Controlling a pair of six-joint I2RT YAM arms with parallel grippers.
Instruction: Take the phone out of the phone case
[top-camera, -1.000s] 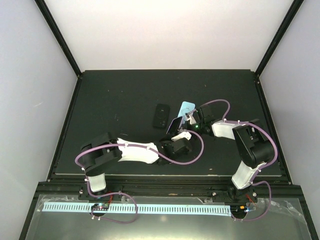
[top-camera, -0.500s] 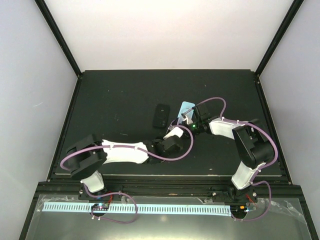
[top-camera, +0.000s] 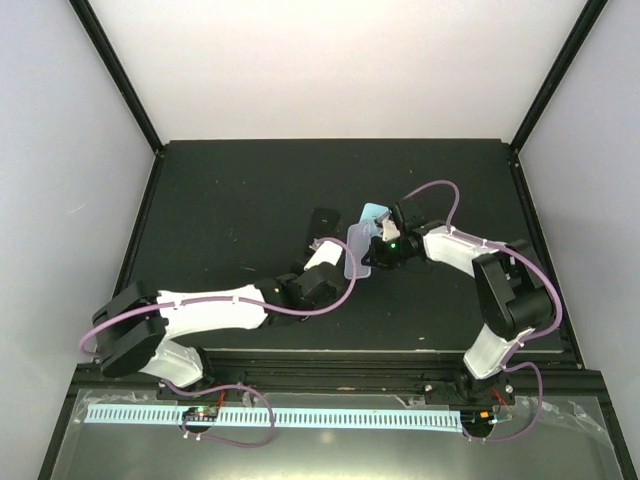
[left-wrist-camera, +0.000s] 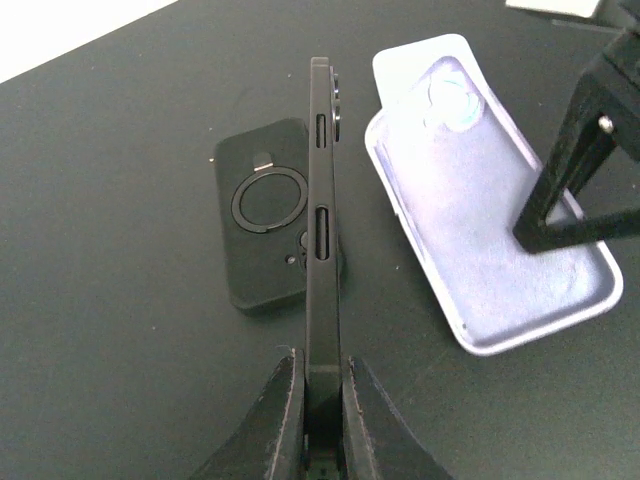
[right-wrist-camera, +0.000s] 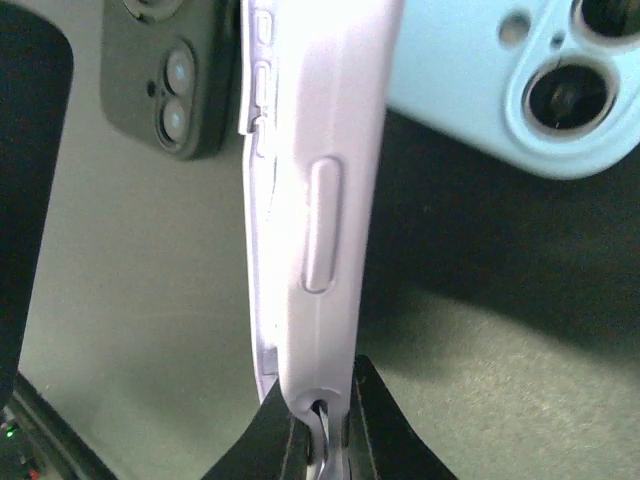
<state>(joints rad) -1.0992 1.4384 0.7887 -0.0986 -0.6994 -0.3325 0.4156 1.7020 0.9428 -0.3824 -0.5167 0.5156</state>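
The phone is clear of the lavender case. My right gripper will lift next, move toward the right in the top view, and lower onto bare table (top-camera: 421, 277).
My left gripper (left-wrist-camera: 322, 365) is shut on the bottom end of a black phone (left-wrist-camera: 322, 200) and holds it edge-on above the table, its camera bumps facing right. The phone is clear of the lavender case (left-wrist-camera: 490, 230), whose inside shows empty. My right gripper (right-wrist-camera: 322, 400) is shut on the long side of that lavender case (right-wrist-camera: 310, 200) and holds it edge-on. In the top view the left gripper (top-camera: 318, 262) is just left of the lavender case (top-camera: 352, 250) and the right gripper (top-camera: 370, 248).
A black case with a ring on it (left-wrist-camera: 262, 210) lies flat on the black table (top-camera: 220, 210), just beyond and left of the phone. A light blue case (top-camera: 376, 213) lies behind the lavender one and also shows in the right wrist view (right-wrist-camera: 520, 80).
My left gripper has moved left with the black phone, which has come out of the lavender case. My right gripper has turned and kept hold of the case.
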